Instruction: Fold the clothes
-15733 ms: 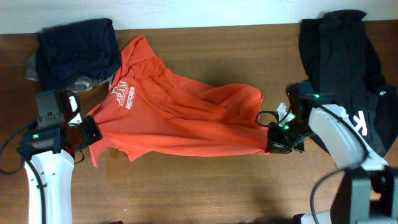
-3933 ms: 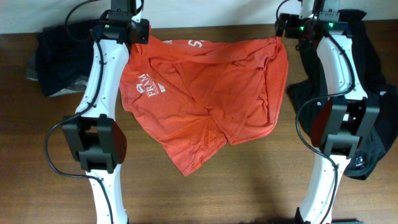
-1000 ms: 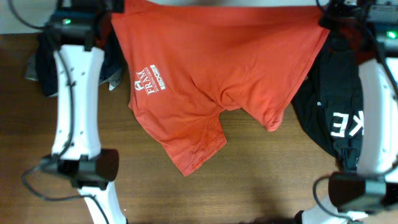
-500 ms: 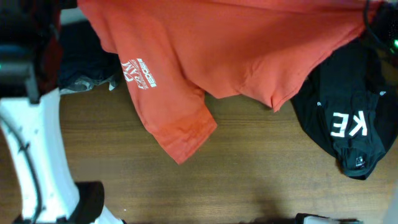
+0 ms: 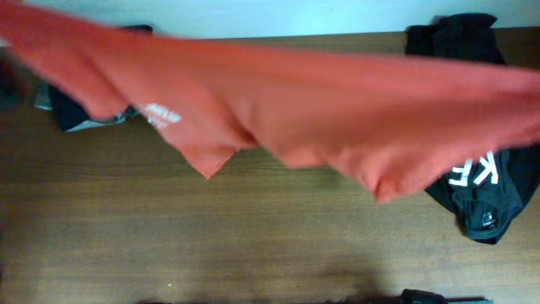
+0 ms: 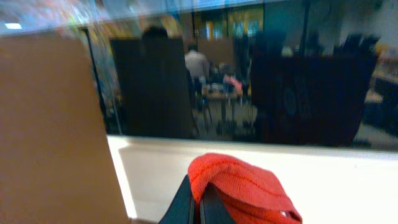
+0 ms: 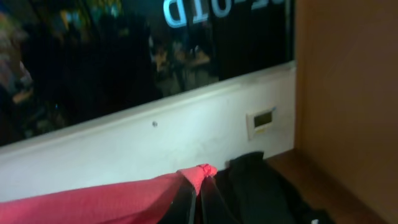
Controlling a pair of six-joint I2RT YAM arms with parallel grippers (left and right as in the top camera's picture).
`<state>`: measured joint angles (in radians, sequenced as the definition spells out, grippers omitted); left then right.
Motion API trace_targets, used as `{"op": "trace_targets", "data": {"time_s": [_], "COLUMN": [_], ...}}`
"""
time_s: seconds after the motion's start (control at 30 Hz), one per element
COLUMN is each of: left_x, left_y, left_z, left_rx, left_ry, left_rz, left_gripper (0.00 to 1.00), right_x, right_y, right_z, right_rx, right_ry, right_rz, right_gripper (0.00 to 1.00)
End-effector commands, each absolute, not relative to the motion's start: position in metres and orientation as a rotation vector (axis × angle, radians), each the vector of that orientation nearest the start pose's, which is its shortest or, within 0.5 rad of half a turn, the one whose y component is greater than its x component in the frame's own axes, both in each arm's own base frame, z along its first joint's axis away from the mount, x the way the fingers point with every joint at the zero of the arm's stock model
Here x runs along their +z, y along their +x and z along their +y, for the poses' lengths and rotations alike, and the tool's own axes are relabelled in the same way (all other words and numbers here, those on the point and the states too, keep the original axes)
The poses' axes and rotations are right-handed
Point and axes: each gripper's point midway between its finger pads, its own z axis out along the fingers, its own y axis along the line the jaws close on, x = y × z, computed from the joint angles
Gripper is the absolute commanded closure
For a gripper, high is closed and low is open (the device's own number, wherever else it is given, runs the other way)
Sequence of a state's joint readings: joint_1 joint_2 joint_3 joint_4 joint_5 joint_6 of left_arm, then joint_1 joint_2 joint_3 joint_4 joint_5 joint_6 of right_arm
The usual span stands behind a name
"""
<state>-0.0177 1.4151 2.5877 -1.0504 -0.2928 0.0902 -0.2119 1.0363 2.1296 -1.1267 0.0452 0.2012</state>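
The shirt (image 6: 242, 190) hangs in the air, so my left gripper will next lower to the tabletop beside the navy clothes below it and release the shirt's corner.
The red-orange T-shirt (image 5: 278, 101) is stretched out in the air across the whole overhead view, blurred, with its white lettering (image 5: 160, 115) at the left and a sleeve hanging down. Both arms are out of the overhead view. In the left wrist view my left gripper (image 6: 200, 208) is shut on a bunched edge of the shirt (image 6: 242, 190). In the right wrist view my right gripper (image 7: 198, 202) is shut on another bunched edge of the shirt (image 7: 106, 199), which runs off to the left.
A black garment with large white letters (image 5: 485, 186) lies at the table's right side, also in the right wrist view (image 7: 261, 186). Dark navy and camouflage folded clothes (image 5: 80, 114) sit at the back left. The wooden table (image 5: 253, 245) shows in front.
The shirt has been lifted higher and closer to the overhead camera and now spans the full width. The left arm that showed before has left the view.
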Motion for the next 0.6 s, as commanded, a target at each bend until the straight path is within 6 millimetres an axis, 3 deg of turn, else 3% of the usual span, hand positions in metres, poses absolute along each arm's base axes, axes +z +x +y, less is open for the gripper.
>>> {"op": "trace_targets", "data": {"time_s": [0.0,0.13,0.23,0.4,0.57], "left_x": [0.669,0.666,0.653,0.611,0.553], "left_y": [0.21,0.202,0.22,0.279,0.353], "left_z": [0.058,0.058,0.058,0.058,0.057], "left_rx": [0.324,0.325,0.334,0.357,0.377], "left_ry": [-0.215,-0.214,-0.206,-0.182,-0.16], "left_rz": [1.375,1.385,1.442,1.604,1.791], "left_gripper": [0.99,0.99,0.99,0.99,0.99], "right_x": [0.585,0.584,0.579,0.557,0.519], "right_y": [0.155,0.153,0.165,0.206,0.268], "right_z": [-0.061,-0.061,-0.062,-0.064,-0.065], "right_rx": [-0.142,-0.144,-0.136,-0.108,-0.061], "right_ry": [0.435,0.437,0.433,0.422,0.371], "right_rz": [1.501,1.5,1.535,1.655,1.835], "right_gripper": [0.96,0.96,0.96,0.96,0.96]}}
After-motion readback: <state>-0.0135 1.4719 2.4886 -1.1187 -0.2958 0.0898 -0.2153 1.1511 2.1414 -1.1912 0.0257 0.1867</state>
